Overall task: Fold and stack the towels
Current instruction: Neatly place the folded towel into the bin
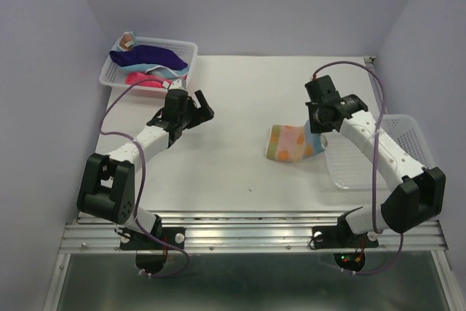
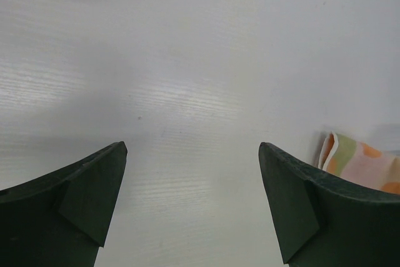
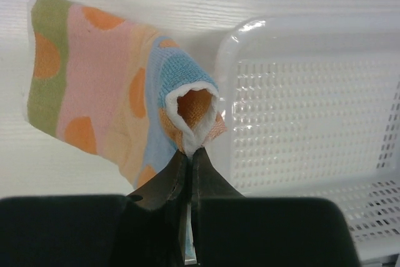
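My right gripper moves to its right in the top view over the rim of the empty mesh basket [image 1: 355,165] [image 3: 312,110] next, lowers the towel in and lets go.
A pastel patterned towel [image 1: 290,143] with orange dots lies on the table right of centre. My right gripper [image 1: 318,126] is shut on its right edge, and the pinched fold stands up between the jaws in the right wrist view, towel [image 3: 106,85], gripper [image 3: 191,152]. Its corner [image 2: 362,167] shows at the right of the left wrist view. My left gripper [image 1: 202,105] hangs open over bare table at the left, nothing between its fingers [image 2: 94,198]. A navy towel [image 1: 149,56], a pink one [image 1: 140,78] and a light blue one [image 1: 169,72] lie piled in the back-left basket.
A white mesh basket [image 1: 183,47] holds the towel pile at the back left. Another white mesh basket [image 1: 408,132] sits at the right edge, just beyond the held towel, under my right arm. Purple walls close in the table on three sides.
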Tool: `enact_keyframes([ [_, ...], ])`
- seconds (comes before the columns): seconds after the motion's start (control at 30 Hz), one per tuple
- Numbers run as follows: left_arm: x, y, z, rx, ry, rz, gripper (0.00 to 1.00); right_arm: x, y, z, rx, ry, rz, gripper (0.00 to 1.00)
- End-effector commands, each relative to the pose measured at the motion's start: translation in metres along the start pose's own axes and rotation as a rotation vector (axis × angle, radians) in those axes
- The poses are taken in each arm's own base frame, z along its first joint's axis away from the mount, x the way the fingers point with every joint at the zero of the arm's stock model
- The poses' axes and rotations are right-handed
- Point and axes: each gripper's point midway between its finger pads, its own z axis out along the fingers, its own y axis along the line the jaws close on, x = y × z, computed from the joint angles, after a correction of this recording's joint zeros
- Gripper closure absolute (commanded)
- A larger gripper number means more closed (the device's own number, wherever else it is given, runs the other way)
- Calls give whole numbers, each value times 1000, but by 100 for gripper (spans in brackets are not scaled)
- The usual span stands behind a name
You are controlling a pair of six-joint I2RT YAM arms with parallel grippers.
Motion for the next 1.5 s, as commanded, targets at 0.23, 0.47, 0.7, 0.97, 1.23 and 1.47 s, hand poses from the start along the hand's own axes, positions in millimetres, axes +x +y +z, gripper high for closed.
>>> enact_keyframes([
  [0.23,-7,-14,-5,72,-27,34,1,-13,-69,-82,198,-124,-49,99],
  [0.47,-7,-15,-1,74,-22,41,1,-4,-107,-110,353,-112,-89,99],
  [0.7,-3,-14,4,75,-3,45,1,-20,-129,-158,375,-248,-15,99],
  [0.97,-4,-13,-2,80,-18,46,1,-21,-129,-164,353,-271,-35,99],
  [1.23,-4,-12,-4,78,-25,46,1,-5,-129,-135,409,-198,-115,99],
  [1.47,-3,-10,-1,71,-21,54,1,2,-141,-86,538,-88,-194,99],
])
